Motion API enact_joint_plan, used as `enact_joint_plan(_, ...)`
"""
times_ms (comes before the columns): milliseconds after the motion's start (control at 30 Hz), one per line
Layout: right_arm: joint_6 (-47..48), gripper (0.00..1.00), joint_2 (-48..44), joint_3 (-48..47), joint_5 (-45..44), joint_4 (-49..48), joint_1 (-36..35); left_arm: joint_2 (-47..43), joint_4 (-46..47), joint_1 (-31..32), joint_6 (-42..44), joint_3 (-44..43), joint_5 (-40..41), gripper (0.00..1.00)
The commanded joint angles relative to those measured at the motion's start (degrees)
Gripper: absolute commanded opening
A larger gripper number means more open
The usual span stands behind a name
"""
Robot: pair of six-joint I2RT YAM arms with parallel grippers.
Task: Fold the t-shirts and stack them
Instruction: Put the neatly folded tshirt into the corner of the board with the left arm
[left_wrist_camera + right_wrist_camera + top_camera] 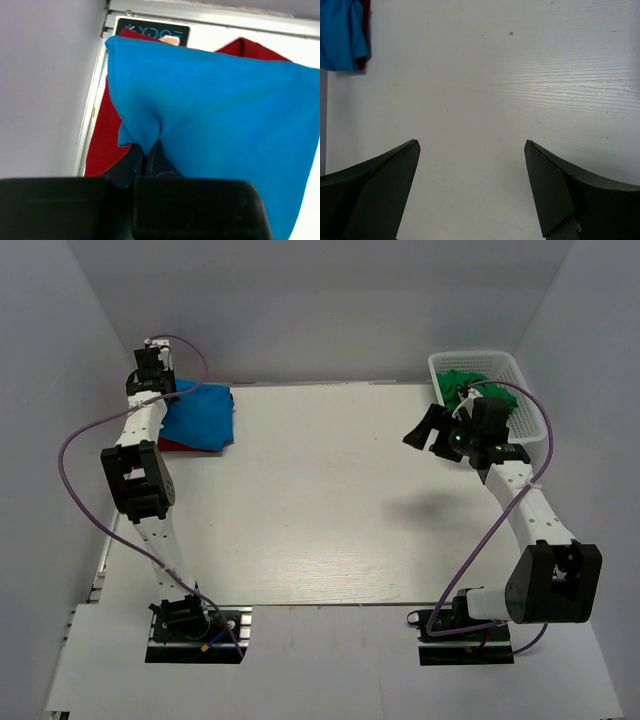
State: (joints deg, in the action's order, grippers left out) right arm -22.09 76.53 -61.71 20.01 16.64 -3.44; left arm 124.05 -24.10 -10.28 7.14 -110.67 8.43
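My left gripper should next rise, carry the pinched blue fold over the red strip by the rail and lower it to release, as that strip is bare.
A bright blue t-shirt (205, 415) lies folded at the table's far left corner, on top of a dark red t-shirt (174, 445) whose edges stick out below it. My left gripper (178, 393) sits at the blue shirt's left edge. In the left wrist view the jaws (146, 152) are shut, pinching a fold of the blue t-shirt (215, 110), with the red t-shirt (102, 135) beneath. My right gripper (428, 432) hangs open above the table at the right, jaws (472, 145) wide apart with nothing between them. The blue t-shirt (340, 35) shows far off in the right wrist view.
A white basket (480, 357) holding green cloth (468, 383) stands at the back right corner, just behind the right arm. Grey walls enclose the table on three sides. A metal rail (210, 17) runs along the table's edge by the shirts.
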Motion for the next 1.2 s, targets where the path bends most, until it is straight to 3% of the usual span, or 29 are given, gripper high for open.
enact_joint_plan(0, -0.5, 0.91, 0.5, -2.1, 0.4, -0.8, 0.2, -1.6, -1.4, -1.1, -3.5, -4.7, -0.8, 0.0)
enact_joint_plan(200, -1.0, 0.91, 1.9, -2.8, 1.5, -0.7, 0.2, -10.6, 3.7, -1.6, -4.7, 1.2, -9.2, 0.0)
enact_joint_plan(367, -1.0, 0.91, 2.0, -2.1, 1.4, -0.7, 0.2, -12.0, -0.1, -1.6, -4.7, -0.3, -19.7, 0.0)
enact_joint_plan(1167, -0.8, 0.91, 1.3, -1.8, 2.8, -2.1, 0.3, -13.2, -2.0, -1.1, -8.1, -4.7, -23.4, 0.0)
